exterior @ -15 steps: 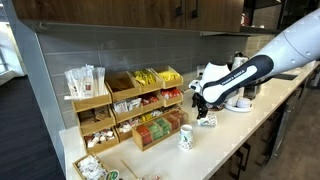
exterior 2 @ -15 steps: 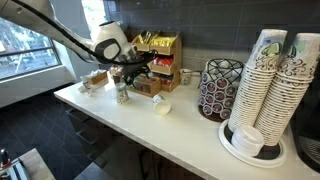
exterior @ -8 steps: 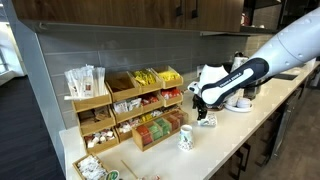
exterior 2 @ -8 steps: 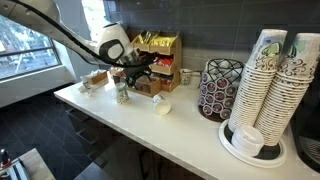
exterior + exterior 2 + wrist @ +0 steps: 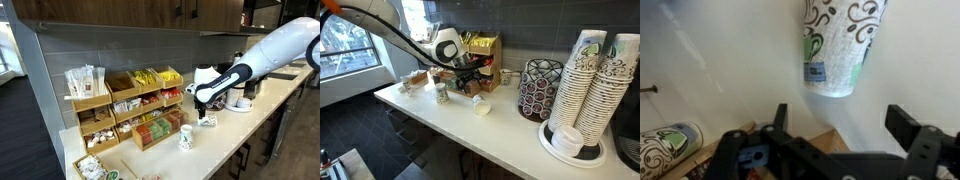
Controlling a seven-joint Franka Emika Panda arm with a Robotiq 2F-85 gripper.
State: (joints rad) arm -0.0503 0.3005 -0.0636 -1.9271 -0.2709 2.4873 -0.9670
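My gripper is open and the cup's narrow end faces its fingers, so next I will lower it to the lying patterned paper cup and bring the fingers around that end.
My gripper is open and empty, hanging over the white counter. A patterned paper cup lies just beyond the fingertips, and part of another patterned cup shows at the lower left. In both exterior views the gripper hovers above the counter, in front of the wooden organizer. One cup stands upright. A smaller cup sits on the counter below the gripper.
The wooden organizer holds tea bags and packets against the wall. A wire pod holder and tall stacks of paper cups stand on the counter. A coffee maker is behind the arm. The counter's front edge is close.
The arm has shifted and the gripper has moved a little along the counter toward the organizer, still open and empty. The cups have not moved.
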